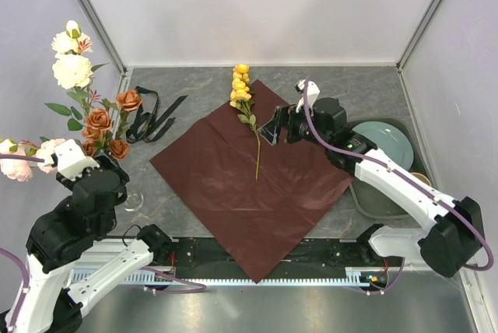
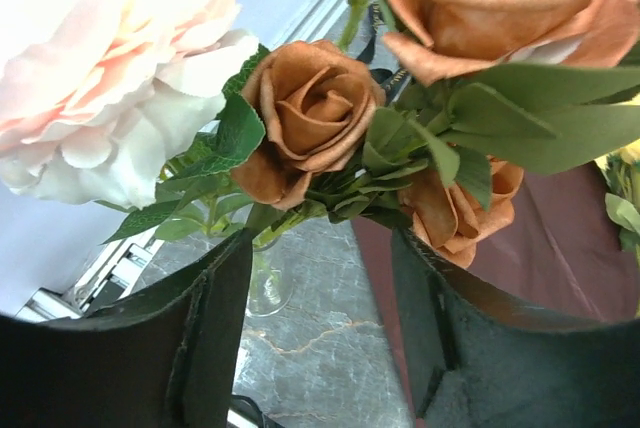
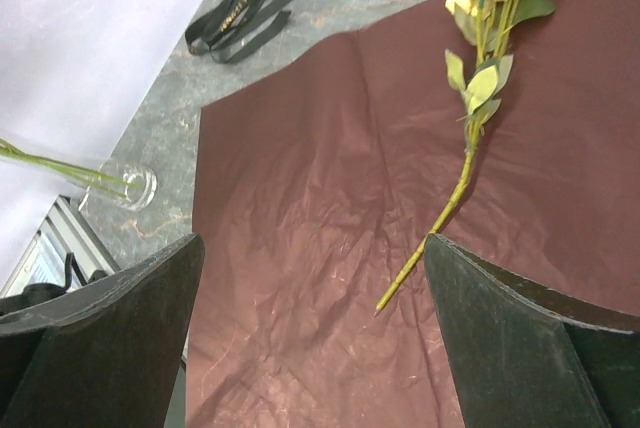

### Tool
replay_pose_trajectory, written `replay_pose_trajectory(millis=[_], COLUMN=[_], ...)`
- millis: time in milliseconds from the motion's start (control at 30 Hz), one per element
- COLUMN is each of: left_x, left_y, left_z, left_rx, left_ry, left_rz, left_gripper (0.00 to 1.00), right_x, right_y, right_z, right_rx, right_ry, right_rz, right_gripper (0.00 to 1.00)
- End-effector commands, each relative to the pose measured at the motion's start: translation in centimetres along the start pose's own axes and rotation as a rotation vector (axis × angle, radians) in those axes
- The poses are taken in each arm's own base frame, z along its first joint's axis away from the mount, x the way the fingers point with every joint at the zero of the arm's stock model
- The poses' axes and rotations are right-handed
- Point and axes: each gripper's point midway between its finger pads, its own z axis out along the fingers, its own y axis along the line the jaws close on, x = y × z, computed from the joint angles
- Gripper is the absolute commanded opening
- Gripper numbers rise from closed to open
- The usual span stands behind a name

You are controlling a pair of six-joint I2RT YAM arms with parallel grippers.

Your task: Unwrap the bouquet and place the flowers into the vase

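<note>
My right gripper should next move down and across onto the yellow flower's leafy stem point(image 1: 247, 116), because the stem is below my gripper and to its left in the top view.
The bouquet lies unwrapped. Its maroon paper point(image 1: 249, 181) is spread flat on the table and the black ribbon point(image 1: 152, 119) lies loose at the back left. Rust-orange roses point(image 2: 312, 108), a pale pink bloom point(image 2: 110, 88) and white blooms point(image 1: 71, 68) stand with their stems in the small clear vase point(image 2: 268, 283) at the left. My left gripper point(image 2: 320, 248) is open right beside those stems, holding nothing. One yellow-clustered flower point(image 1: 243, 92) still lies on the paper. My right gripper point(image 3: 312, 258) hovers open over the paper, with the end of the yellow flower's stem point(image 3: 440, 213) just in front of its right finger.
A teal plate point(image 1: 385, 142) rests in a dark tray point(image 1: 366, 197) at the right edge. White walls close in on the left, back and right. The vase point(image 1: 134, 201) stands close to the table's left front corner, by the left arm.
</note>
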Motion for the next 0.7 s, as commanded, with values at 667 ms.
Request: replay_pose_trajectory(millis=[667], left_x=[-7.2], left_y=[-9.5], left_z=[-11.7], left_rx=[0.963], left_ry=[-0.039], left_rz=[-0.086], left_gripper=[0.73], right_x=[4.7], right_y=[-4.5], right_z=[12.7], right_rx=[0.2], right_ry=[0.14], right_rz=[-0.031], right_gripper=[0.95])
